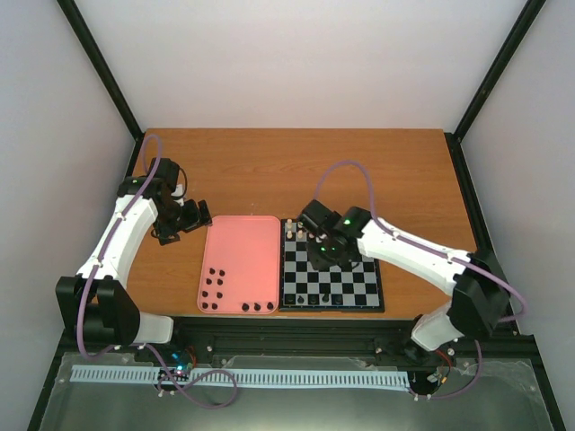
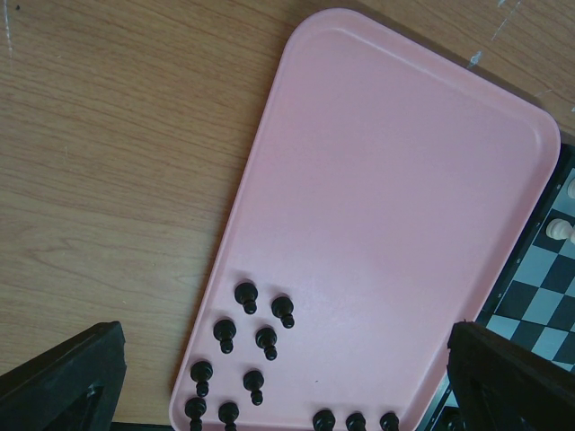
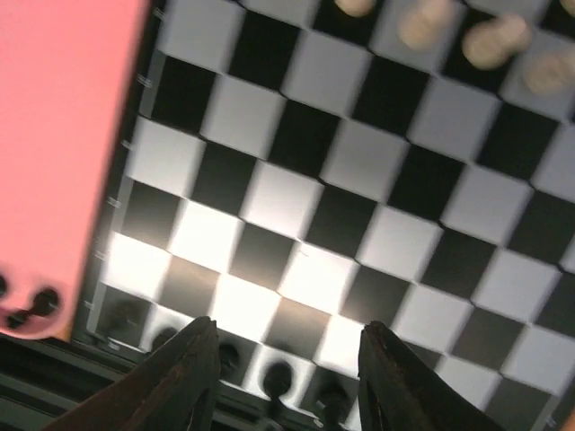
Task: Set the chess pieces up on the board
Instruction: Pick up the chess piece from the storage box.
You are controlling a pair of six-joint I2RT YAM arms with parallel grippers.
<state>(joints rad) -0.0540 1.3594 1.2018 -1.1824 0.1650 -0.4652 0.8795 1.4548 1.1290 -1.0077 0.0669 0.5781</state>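
My right gripper goes left in the top view, back and down onto the tray's near-edge black piece nearest the cluster [image 1: 245,307] next. Bare tray is on either side of it.
The chessboard [image 1: 346,278] lies right of the pink tray [image 1: 243,242]. Several black pieces [image 1: 212,283] stand in the tray's near left corner, and more stand along its near edge [image 1: 257,306]. In the left wrist view they cluster low on the tray [image 2: 256,337]. A few black pieces [image 1: 322,295] stand on the board's near rows, blurred in the right wrist view [image 3: 279,377]. My left gripper [image 1: 186,218] is open and empty over the table left of the tray [image 2: 283,359]. My right gripper [image 1: 323,258] is open and empty above the board's near squares [image 3: 287,346].
Cream-white pieces [image 1: 292,230] stand on the board's far left rows and show blurred in the right wrist view [image 3: 490,40]. Bare wooden table [image 1: 296,171] lies behind the tray and board. Black frame posts and white walls surround the table.
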